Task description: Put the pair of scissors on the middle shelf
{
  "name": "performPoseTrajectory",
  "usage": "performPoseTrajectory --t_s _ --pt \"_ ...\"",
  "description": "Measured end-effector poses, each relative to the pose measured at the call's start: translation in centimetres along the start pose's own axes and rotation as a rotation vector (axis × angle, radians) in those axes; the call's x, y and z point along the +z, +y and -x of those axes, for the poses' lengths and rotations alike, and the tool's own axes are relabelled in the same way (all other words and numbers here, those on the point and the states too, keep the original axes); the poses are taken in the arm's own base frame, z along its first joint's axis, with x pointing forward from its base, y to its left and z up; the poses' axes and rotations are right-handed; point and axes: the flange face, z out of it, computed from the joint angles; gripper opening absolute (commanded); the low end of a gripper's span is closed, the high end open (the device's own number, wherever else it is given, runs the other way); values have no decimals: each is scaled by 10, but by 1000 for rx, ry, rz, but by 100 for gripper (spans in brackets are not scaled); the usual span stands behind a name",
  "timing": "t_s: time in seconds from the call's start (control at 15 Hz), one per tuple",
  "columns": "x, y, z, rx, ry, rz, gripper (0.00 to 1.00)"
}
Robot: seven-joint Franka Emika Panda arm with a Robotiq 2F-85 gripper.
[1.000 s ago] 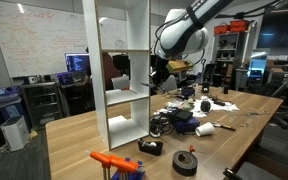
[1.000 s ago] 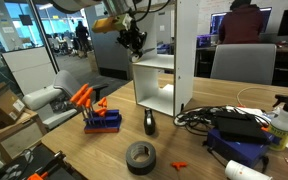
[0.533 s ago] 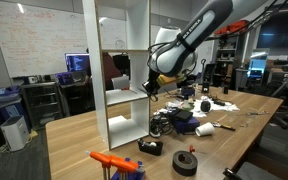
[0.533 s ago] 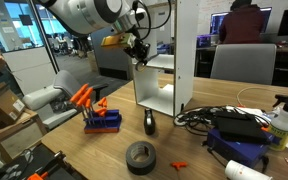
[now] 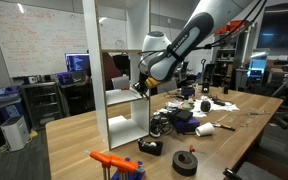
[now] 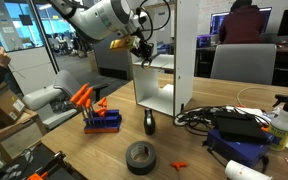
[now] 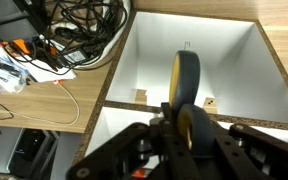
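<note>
My gripper should first move away from my base, past the front edge of the board, to get in over the white board of the middle shelf (image 5: 124, 96).
My gripper (image 5: 140, 88) is shut on the pair of scissors (image 7: 184, 80), which have a yellow and black handle. It holds them at the open front of the tall white shelf unit (image 5: 119, 40), level with the middle shelf (image 5: 124, 96). In an exterior view the gripper (image 6: 141, 48) sits just above the front edge of that board (image 6: 162, 63). The wrist view shows the gripper (image 7: 179, 118) facing white compartments, with the scissors pointing into them. The blades are hidden.
On the wooden table stand a black tape roll (image 6: 140, 156), a black tape dispenser (image 6: 150, 123), a blue stand with orange-handled tools (image 6: 99, 115), tangled cables (image 6: 224, 118) and a blue box (image 6: 242, 150). Office chairs stand behind.
The arm has swung the scissors toward the shelf unit and lowered them from beside it to the front edge of the middle shelf.
</note>
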Motion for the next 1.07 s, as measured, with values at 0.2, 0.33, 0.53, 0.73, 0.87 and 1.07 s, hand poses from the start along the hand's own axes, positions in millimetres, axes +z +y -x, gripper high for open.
performPoseTrajectory --t_s 0.2,0.33,0.53,0.73,0.87,1.07 --pt "9 -13 -14 -15 17 -2 6" --pt "17 -17 -24 -18 21 -5 6" --pt "33 -17 -36 -13 10 6 6" --pt "49 -12 -49 -1 -5 25 6" --pt "55 -6 -59 6 -5 39 6" --pt "58 0 -72 16 1 54 6"
